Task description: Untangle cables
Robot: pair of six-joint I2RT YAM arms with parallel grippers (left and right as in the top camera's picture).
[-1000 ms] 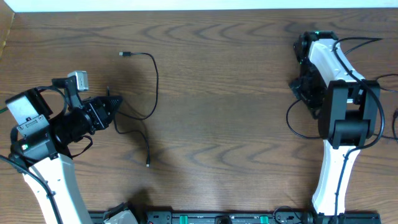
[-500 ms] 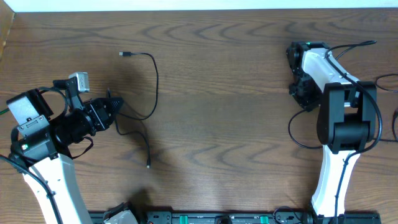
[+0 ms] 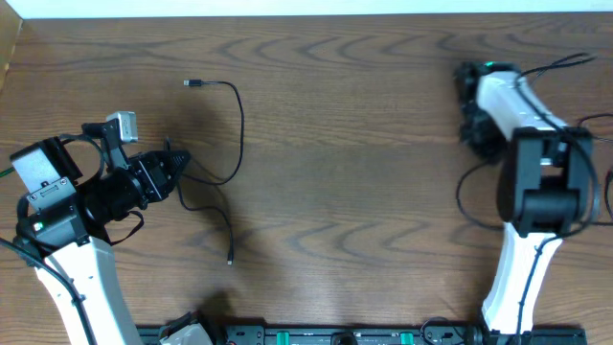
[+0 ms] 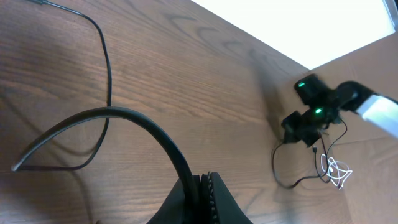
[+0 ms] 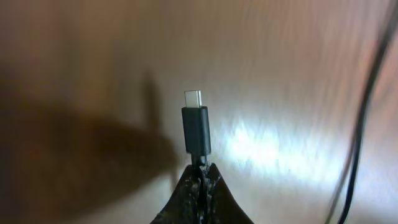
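Observation:
The dark cable loops lie by the white wire tangle, to the right in the overhead view. My right gripper swings and turns toward them next.
One thin black cable (image 3: 238, 125) runs from a small plug (image 3: 192, 84) at the back left, curves down past my left gripper (image 3: 181, 160) and ends near the front (image 3: 230, 258). In the left wrist view, the left gripper (image 4: 203, 182) is shut on this cable (image 4: 143, 124), which arcs up and away to the left. My right gripper (image 5: 200, 169) is shut on the neck of a second cable's plug (image 5: 196, 127), whose metal tip points away just above the table. That cable's loop (image 3: 466, 204) lies beside the right arm (image 3: 517, 105).
A white wire tangle (image 4: 336, 171) lies on the table by the wall at its right edge. Another dark cord (image 5: 362, 118) crosses the right edge of the right wrist view. The table's white back edge (image 3: 306, 8) runs along the far side.
The right gripper has shut on the plug. The right arm shifted slightly right, dragging its cable loop along. The left cable's front end shifted slightly.

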